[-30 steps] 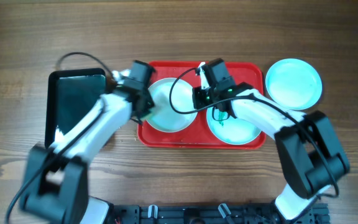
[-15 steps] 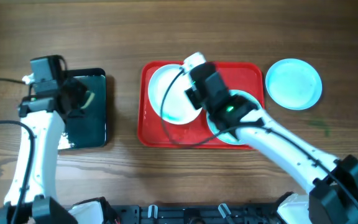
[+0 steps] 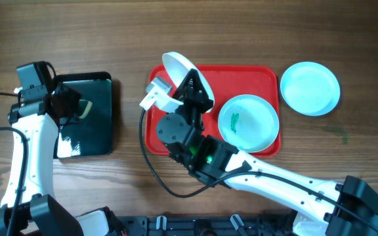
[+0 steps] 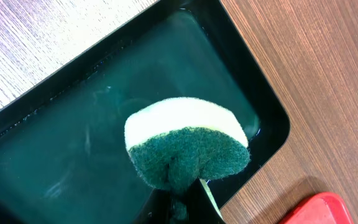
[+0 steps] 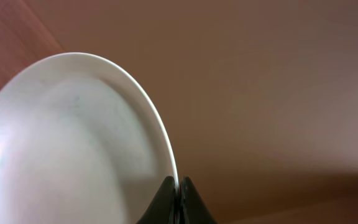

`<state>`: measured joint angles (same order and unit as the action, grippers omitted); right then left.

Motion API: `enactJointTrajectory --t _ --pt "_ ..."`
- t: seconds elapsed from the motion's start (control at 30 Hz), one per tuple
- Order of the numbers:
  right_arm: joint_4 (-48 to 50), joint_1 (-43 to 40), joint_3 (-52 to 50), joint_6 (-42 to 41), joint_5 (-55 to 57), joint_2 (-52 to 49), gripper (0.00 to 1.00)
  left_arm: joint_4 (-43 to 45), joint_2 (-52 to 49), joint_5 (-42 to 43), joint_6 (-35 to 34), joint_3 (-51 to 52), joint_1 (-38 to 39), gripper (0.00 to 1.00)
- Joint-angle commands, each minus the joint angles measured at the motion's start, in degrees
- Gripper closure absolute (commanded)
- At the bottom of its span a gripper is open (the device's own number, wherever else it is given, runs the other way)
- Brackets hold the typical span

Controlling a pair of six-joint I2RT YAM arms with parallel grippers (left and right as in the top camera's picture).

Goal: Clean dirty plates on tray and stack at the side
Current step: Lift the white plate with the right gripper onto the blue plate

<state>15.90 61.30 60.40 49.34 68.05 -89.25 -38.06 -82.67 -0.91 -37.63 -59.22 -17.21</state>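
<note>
The cyan plate beside the tray lies aside, so the robot's right gripper needs to swing past the smeared plate and down next, and release the white plate (image 3: 178, 69) onto the cyan plate.
My right gripper (image 3: 194, 90) is raised high over the red tray (image 3: 210, 73) and is shut on the rim of the white plate (image 3: 178, 69), which it holds tilted on edge. In the right wrist view the jaws (image 5: 179, 186) pinch the plate's edge (image 5: 73, 143). A pale cyan plate (image 3: 249, 122) with a teal-green smear lies on the tray's right half. A second cyan plate (image 3: 310, 87) lies on the table right of the tray. My left gripper (image 4: 182, 194) is shut on a green-and-yellow sponge (image 4: 185, 146) above the black tray (image 4: 73, 155).
The black glossy tray (image 3: 100, 141) holding liquid stands left of the red tray, with bare wood between them. The left arm (image 3: 28, 141) runs along the table's left side. The red tray's corner shows in the left wrist view (image 4: 328, 211).
My right gripper has lifted the white plate off the red tray and tipped it on edge. My left gripper has moved over the black tray with the sponge.
</note>
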Motion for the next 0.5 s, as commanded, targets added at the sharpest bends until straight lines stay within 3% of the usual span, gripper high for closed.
enactJointTrajectory --t 0.0,0.03,0.1,0.17,0.27,0.33,0.47 --pt "-5.2 -3.7 -1.2 -21.8 2.0 0.4 0.96 0.1 -0.2 0.7 -0.2 0.0 -0.2 0.96" --pt "-9.6 -6.3 -1.2 -30.8 1.9 0.4 0.96 0.1 -0.2 0.7 -0.1 0.0 -0.2 0.96" --pt "-15.8 -10.3 -1.2 -40.0 -1.9 1.0 0.96 0.0 -0.2 0.7 -0.2 0.0 -0.2 0.96" --pt "-26.6 -16.7 -0.6 -50.6 -19.7 4.2 0.96 0.0 -0.2 0.7 -0.2 0.0 -0.2 0.96" --pt "-37.9 -33.7 -0.2 -65.4 -52.3 11.5 0.96 0.0 -0.2 0.7 -0.2 0.0 -0.2 0.96" --pt "-41.5 -44.8 -0.3 -67.1 -63.3 14.6 0.96 0.0 -0.2 0.7 -0.2 0.0 -0.2 0.96" --pt "-46.4 -64.7 -1.3 -67.4 -66.0 15.2 0.96 0.0 -0.2 0.7 -0.2 0.0 -0.2 0.96"
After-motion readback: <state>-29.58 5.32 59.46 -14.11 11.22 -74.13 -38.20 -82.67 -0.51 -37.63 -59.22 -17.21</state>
